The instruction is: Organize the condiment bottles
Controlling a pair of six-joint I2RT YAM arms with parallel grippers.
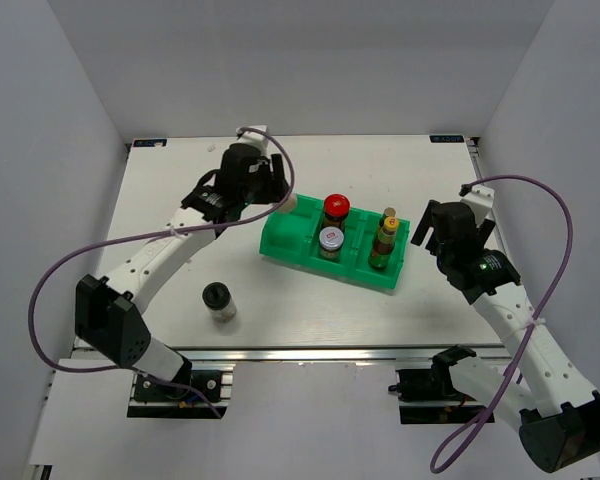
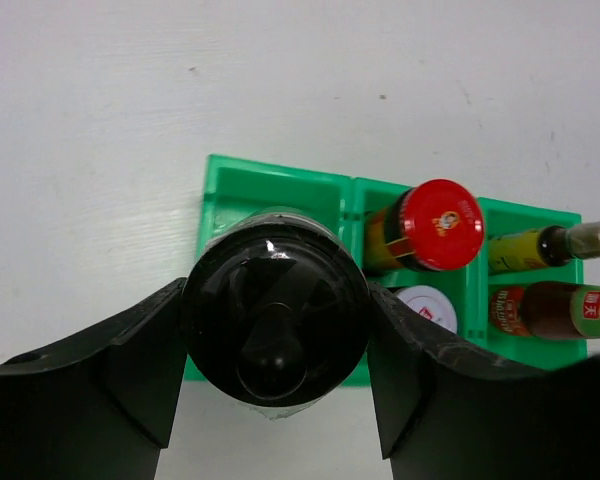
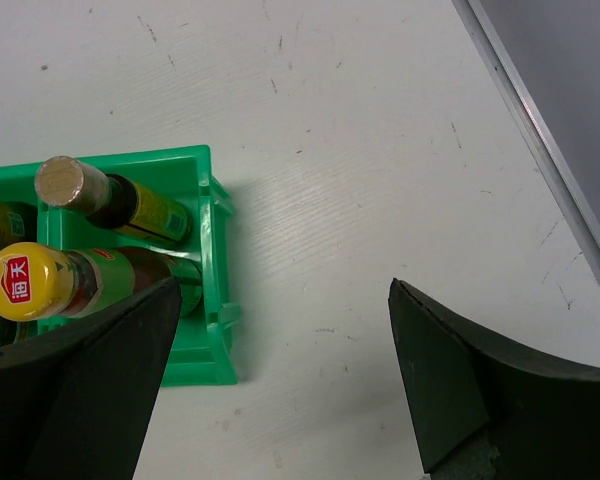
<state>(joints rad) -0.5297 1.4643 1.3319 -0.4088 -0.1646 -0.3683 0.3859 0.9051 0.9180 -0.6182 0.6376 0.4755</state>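
Observation:
My left gripper moves down into the far end of the tray's empty section (image 1: 299,212) (image 2: 278,190) next. It releases the black-capped shaker, since that open spot lies below.
My left gripper (image 2: 276,320) is shut on a black-capped shaker (image 2: 275,305), both fingers pressed against its cap, over the left compartment of the green tray (image 2: 270,185). Whether the shaker rests on the tray floor I cannot tell. In the top view the left gripper (image 1: 278,200) partly hides it. The middle compartment holds a red-lidded jar (image 1: 336,208) and a silver-lidded jar (image 1: 330,240). Two slim sauce bottles (image 1: 385,235) stand in the right compartment. A second black-capped shaker (image 1: 218,300) stands on the table near the front left. My right gripper (image 3: 280,340) is open over bare table, right of the tray (image 3: 205,300).
The table's right edge with a metal rail (image 3: 540,150) runs close to the right gripper (image 1: 425,232). White walls enclose the table on three sides. The left arm's purple cable (image 1: 80,260) loops out over the left side.

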